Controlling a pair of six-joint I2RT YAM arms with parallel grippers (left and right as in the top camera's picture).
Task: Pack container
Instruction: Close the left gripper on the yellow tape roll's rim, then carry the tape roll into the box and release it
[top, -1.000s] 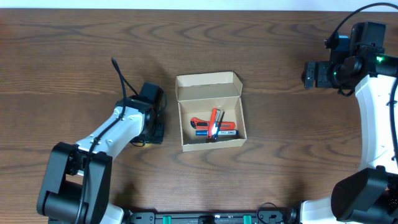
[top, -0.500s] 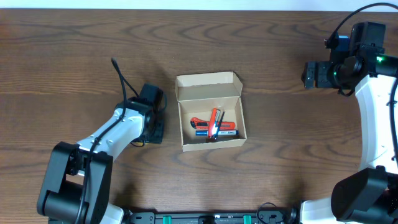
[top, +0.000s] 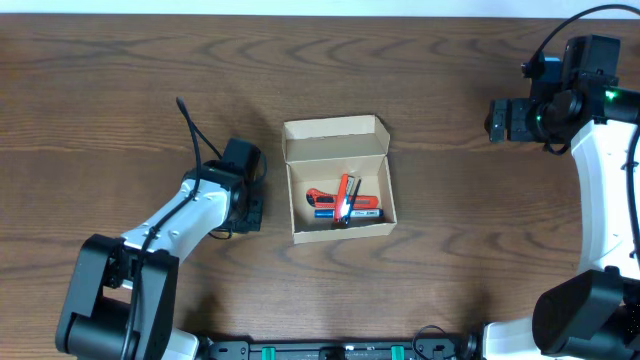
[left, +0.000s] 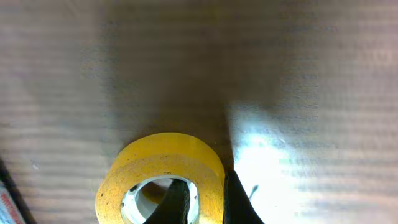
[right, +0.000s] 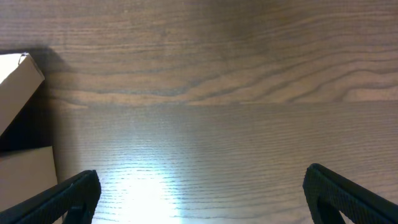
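The left gripper will lift the tape roll (left: 163, 171) over the container (top: 338, 190) next, since the container's lid stands open, and will then lower the tape roll inside by the container's near side.
The tan cardboard container (top: 338, 190) stands open at the table's middle, its flap lid (top: 335, 140) tipped back. Inside lie a red-handled tool (top: 345, 197) and blue-labelled items. My left gripper (left: 204, 202) is just left of the box, shut on the wall of a yellow tape roll (left: 163, 171), one finger inside the core and one outside. In the overhead view the roll is almost hidden under the left gripper (top: 250, 212). My right gripper (top: 497, 122) is open and empty far to the right; its wrist view shows the box's edge (right: 18, 78) at far left.
The dark wood table (top: 450, 260) stretches around the box. A black cable (top: 195, 135) rises from the left arm. The right arm's white link (top: 605, 190) runs along the right edge.
The left arm has shifted very slightly; the cable tip moved a little. The box and the right arm have not moved.
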